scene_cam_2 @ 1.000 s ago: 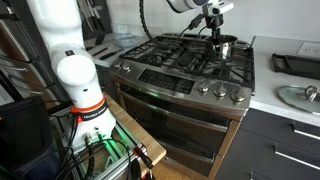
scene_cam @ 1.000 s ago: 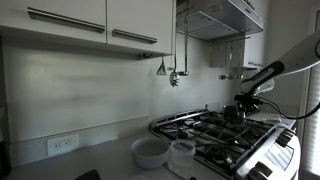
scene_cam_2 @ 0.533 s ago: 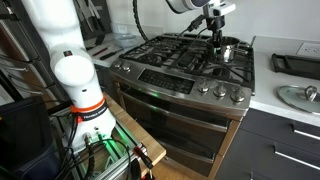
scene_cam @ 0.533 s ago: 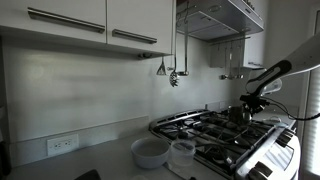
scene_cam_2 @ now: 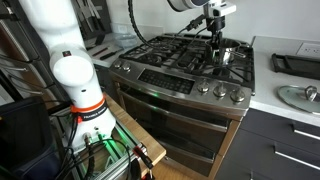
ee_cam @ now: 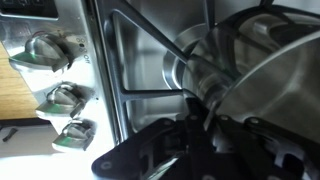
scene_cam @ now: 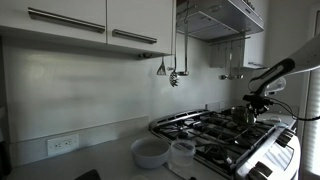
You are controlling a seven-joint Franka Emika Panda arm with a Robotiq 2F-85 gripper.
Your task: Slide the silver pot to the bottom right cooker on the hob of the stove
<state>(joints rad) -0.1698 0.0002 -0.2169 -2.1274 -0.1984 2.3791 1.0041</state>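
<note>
The pot sits behind the front cooker (scene_cam_2: 218, 69) (ee_cam: 178, 70), so next my gripper will pull back toward the knobs, slide the pot onto that cooker and let go of the pot's rim there.
The silver pot (scene_cam_2: 228, 52) stands on the black grates of the hob (scene_cam_2: 165, 55), on the right side of the stove (scene_cam_2: 170, 88), just behind the front right cooker (scene_cam_2: 218, 69). My gripper (scene_cam_2: 215, 36) reaches down from above and is shut on the pot's rim. In the wrist view the shiny pot (ee_cam: 255, 55) fills the upper right, with the dark fingers (ee_cam: 192, 125) closed at its edge. In an exterior view the gripper (scene_cam: 252, 106) and the pot (scene_cam: 244, 116) are at the far side of the hob.
A row of knobs (scene_cam_2: 222, 92) lines the stove's front edge and also shows in the wrist view (ee_cam: 52, 50). Two pale bowls (scene_cam: 152, 152) sit on the counter beside the stove. A pot lid lies to the right. Utensils (scene_cam: 172, 74) hang on the wall.
The gripper and the silver pot have slid a little toward the stove's front edge on the right side.
</note>
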